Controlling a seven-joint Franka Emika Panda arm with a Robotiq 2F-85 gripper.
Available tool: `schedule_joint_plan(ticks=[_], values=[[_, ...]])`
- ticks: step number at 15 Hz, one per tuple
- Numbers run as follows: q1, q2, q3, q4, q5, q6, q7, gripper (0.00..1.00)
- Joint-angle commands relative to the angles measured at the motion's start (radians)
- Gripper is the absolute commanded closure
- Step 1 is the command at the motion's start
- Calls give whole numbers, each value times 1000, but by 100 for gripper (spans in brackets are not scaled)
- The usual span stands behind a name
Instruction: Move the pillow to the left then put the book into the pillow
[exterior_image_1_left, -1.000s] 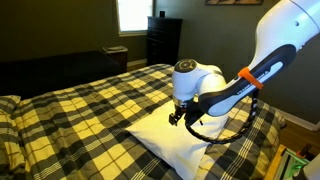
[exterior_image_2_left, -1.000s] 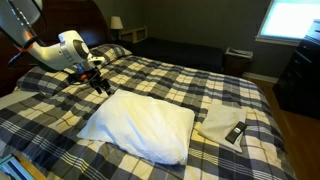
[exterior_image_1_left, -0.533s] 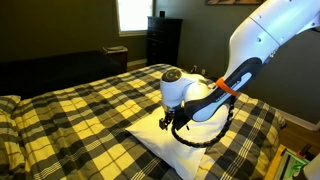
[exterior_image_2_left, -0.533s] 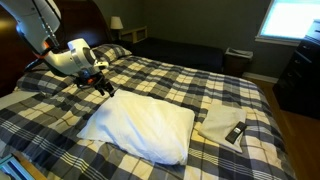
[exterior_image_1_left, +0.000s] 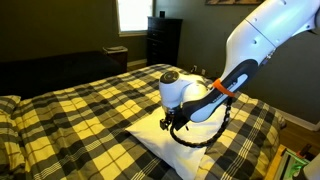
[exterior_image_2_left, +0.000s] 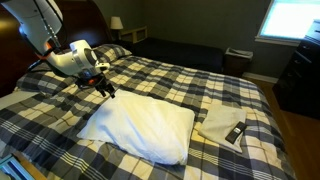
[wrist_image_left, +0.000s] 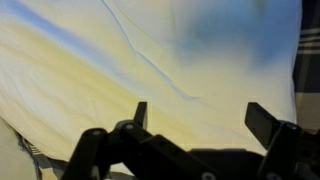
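The gripper lowers onto the wrinkled white fabric (exterior_image_2_left: 114, 101) (wrist_image_left: 222, 92) by the pillow's far corner next and closes, since its open fingers already stand wide apart over the pillow.
The large white pillow (exterior_image_2_left: 140, 128) lies on the plaid bed; it also shows in an exterior view (exterior_image_1_left: 175, 145) and fills the wrist view (wrist_image_left: 150, 60). My gripper (exterior_image_2_left: 106, 90) hangs just above the pillow's far corner, open and empty; it also shows in an exterior view (exterior_image_1_left: 170, 122). In the wrist view my two fingers (wrist_image_left: 200, 112) stand wide apart over the wrinkled white fabric. The small dark book (exterior_image_2_left: 235, 133) lies on a light cloth at the far end of the bed, well away from my gripper.
A yellow-black-white plaid bedspread (exterior_image_2_left: 180, 85) covers the bed. A second pillow (exterior_image_2_left: 112, 50) lies at the headboard. A dark dresser (exterior_image_1_left: 163, 40) and a lamp (exterior_image_2_left: 116, 22) stand beyond the bed. A light cloth (exterior_image_2_left: 218, 122) lies under the book.
A second ago my arm moved down and along the pillow toward its corner. Over the last half second nothing visibly moved.
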Motion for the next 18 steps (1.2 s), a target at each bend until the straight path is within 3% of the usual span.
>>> schedule_joint_plan(ticks=[1, 3, 9, 17, 18], values=[[58, 79, -36, 65, 8, -65, 30, 0], [80, 117, -47, 95, 1, -86, 46, 0], [113, 232, -89, 164, -26, 24, 38, 0], [116, 392, -119, 288, 40, 142, -43, 0], [115, 406, -119, 302, 52, 146, -61, 7]])
